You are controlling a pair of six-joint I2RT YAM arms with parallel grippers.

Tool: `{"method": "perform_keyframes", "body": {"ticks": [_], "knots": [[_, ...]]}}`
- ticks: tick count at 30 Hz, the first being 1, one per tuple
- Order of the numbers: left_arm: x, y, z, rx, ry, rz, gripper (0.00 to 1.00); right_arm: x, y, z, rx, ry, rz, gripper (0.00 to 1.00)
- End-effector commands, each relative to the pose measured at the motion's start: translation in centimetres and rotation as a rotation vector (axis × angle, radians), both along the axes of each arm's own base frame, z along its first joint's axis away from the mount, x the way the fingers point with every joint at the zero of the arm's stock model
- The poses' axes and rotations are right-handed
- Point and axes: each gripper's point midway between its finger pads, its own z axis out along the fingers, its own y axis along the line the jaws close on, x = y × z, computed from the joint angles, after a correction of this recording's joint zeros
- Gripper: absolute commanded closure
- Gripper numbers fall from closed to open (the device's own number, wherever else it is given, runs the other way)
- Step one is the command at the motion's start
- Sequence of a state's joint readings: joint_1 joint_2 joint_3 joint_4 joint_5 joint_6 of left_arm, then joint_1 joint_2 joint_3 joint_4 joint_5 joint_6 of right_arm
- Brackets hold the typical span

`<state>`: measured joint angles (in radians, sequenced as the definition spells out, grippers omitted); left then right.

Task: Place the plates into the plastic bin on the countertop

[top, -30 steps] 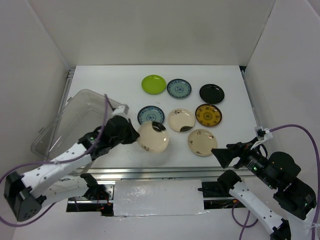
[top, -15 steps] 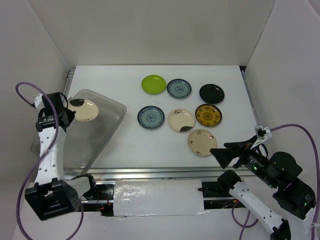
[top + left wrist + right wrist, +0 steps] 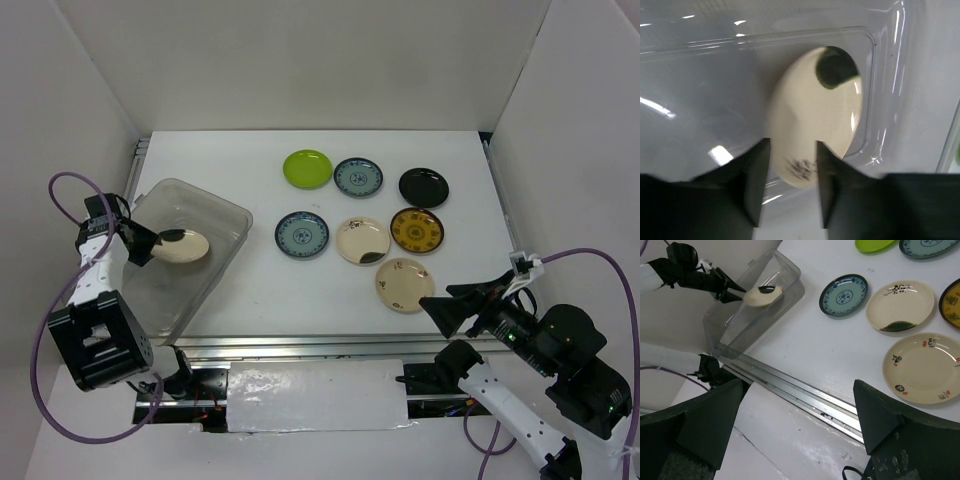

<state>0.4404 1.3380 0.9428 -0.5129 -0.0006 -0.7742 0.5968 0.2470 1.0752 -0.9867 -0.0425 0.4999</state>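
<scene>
The cream plate nearest the bar is unbinned, so my left gripper should next rise from the bin, cross the countertop and lower onto the plate's bin-facing rim.
A cream plate [image 3: 181, 245] with a dark patch lies tilted inside the clear plastic bin [image 3: 215, 212] at the left of the countertop [image 3: 270, 290]. My left gripper [image 3: 146, 243] is at the plate's left rim with its jaws open; in the left wrist view the plate [image 3: 815, 115] shows in the gap between the fingers [image 3: 754, 185], unpinched. Lime green [image 3: 307, 168], blue-white [image 3: 358, 177], black [image 3: 424, 187], blue-white [image 3: 302, 234], cream [image 3: 363, 240], dark gold [image 3: 416, 230] and cream [image 3: 404, 285] plates lie on the countertop. My right gripper [image 3: 440, 312] hangs open and empty at the near edge.
White walls close in the countertop on three sides. A metal rail [image 3: 805, 390] runs along the near edge under my right gripper [image 3: 795, 410]. The bin [image 3: 740, 315] stands angled near the left wall.
My left arm carried the cream plate from the table's middle leftward into the bin, lowered it, and its jaws opened off the rim. The right arm has not moved.
</scene>
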Motion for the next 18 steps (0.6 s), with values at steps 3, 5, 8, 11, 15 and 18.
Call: {"method": "perform_keyframes", "body": {"ticks": [3, 5, 8, 11, 15, 18], "knots": [[2.2, 0.1, 2.6, -0.004, -0.099, -0.053, 0.28, 0.2, 0.5, 2.0, 0.034, -0.064, 0.02, 0.0], [2.4, -0.7, 5.4, 0.056, -0.16, -0.087, 0.2, 0.1, 0.4, 2.0, 0.033, -0.06, 0.018, 0.0], [3.2, -6.5, 11.1, 0.15, -0.319, -0.27, 0.02, 0.1, 0.4, 2.1, 0.031, -0.06, 0.018, 0.0], [2.5, -14.6, 15.3, 0.227, -0.449, -0.473, 0.01, 0.3, 0.5, 2.0, 0.041, -0.054, 0.014, 0.0], [0.2, -23.1, 14.8, 0.104, -0.487, -0.65, 0.01, 1.0, 0.6, 1.2, 0.061, -0.043, -0.015, 0.0], [-1.3, -28.6, 11.3, -0.005, -0.472, -0.759, 0.01, 1.2, 0.4, 1.0, 0.07, -0.033, -0.034, 0.0]]}}
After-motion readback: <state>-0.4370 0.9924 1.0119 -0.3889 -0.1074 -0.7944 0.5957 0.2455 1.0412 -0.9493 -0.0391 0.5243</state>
